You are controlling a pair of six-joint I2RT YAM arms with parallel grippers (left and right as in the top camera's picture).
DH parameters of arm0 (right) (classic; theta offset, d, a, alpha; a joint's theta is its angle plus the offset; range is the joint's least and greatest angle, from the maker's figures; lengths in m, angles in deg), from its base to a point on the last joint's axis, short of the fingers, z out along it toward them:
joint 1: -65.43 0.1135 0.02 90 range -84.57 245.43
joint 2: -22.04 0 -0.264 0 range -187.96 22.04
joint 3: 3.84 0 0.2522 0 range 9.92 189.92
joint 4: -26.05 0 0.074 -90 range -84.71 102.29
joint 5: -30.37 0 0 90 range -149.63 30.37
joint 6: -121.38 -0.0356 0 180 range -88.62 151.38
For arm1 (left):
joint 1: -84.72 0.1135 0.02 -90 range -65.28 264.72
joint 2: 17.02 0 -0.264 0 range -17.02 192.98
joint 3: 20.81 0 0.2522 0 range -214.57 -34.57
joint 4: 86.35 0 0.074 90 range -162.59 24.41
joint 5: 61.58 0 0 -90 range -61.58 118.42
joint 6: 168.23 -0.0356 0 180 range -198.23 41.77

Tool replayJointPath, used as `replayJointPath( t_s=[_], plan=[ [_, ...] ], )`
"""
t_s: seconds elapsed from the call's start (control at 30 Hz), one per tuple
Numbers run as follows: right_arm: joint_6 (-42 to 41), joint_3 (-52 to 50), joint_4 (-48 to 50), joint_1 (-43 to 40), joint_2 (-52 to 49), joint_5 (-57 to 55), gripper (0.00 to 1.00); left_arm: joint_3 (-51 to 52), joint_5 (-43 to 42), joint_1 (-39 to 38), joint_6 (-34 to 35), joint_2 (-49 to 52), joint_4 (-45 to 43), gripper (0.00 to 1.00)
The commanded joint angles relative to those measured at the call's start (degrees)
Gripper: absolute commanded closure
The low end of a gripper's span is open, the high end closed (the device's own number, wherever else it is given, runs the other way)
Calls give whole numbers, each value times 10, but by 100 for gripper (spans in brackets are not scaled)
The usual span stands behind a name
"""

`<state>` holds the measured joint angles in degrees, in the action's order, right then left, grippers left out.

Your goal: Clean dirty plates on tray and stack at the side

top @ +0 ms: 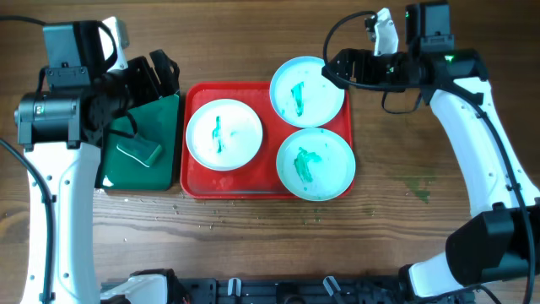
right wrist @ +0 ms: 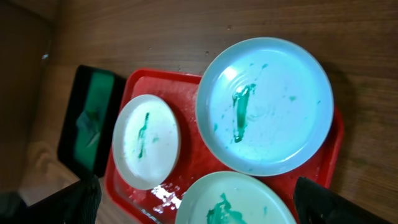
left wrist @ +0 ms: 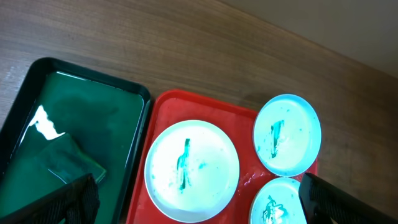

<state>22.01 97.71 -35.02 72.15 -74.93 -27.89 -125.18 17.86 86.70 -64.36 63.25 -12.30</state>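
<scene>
I will lower my right gripper to the left in the overhead view next, onto the white plate's rim (top: pixel 261 132) (right wrist: pixel 179 138) by the aqua plates, where a red gap fits a finger.
The red tray (top: pixel 196 181) holds three dirty plates with teal-green smears: a white plate (top: pixel 224 133) on the left, a pale aqua plate (top: pixel 307 91) at the far right corner overhanging the rim, and a second aqua plate (top: pixel 315 163) at the near right. My left gripper (top: pixel 159 74) is open and empty above the far edge of the dark green tray (top: pixel 160 118). My right gripper (top: pixel 337 67) is open and empty above the right edge of the far aqua plate. The left wrist view shows its open jaws (left wrist: pixel 199 202) above the white plate (left wrist: pixel 191 171). The right wrist view shows its open jaws (right wrist: pixel 196 202) above the plates (right wrist: pixel 267 106).
The dark green tray left of the red tray holds water and a green sponge (top: pixel 139 151). A faint green stain (top: pixel 418 187) marks the wooden table right of the red tray. Water drops lie near the red tray's front edge.
</scene>
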Motion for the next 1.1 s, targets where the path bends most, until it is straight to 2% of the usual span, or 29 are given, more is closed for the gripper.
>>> replayJointPath(
  t_s=[0.0,0.07,0.13,0.2,0.33,0.5,0.73,0.8,0.83,0.87,0.9,1.0,1.07],
  plan=[
    [-31,7,17,57,-12,-90,8,-12,54,19,66,26,34,0],
    [-63,7,26,117,-15,-171,15,-12,98,51,114,55,71,0],
    [-105,7,37,177,-34,-230,29,-12,99,77,117,84,86,8],
    [-123,7,49,224,-75,-233,42,-12,105,97,120,114,90,14],
    [-137,7,68,277,-160,-256,58,-11,107,112,123,140,83,16],
    [-149,7,107,294,-231,-253,60,-11,126,115,123,140,82,16],
    [-163,7,173,296,-292,-240,71,-11,137,115,123,143,82,16],
    [-163,7,186,298,-304,-233,78,-11,137,115,123,143,90,15],
    [-164,7,186,300,-304,-234,85,-11,136,115,123,143,92,23],
    [-163,7,185,303,-304,-234,91,-11,136,115,123,143,94,41],
    [-165,7,181,303,-304,-234,96,-11,137,115,123,143,106,42],
    [-171,7,175,303,-304,-233,96,3,136,115,120,144,112,42],
    [-170,7,175,303,-304,-227,96,30,131,115,99,154,54,47]
  ],
)
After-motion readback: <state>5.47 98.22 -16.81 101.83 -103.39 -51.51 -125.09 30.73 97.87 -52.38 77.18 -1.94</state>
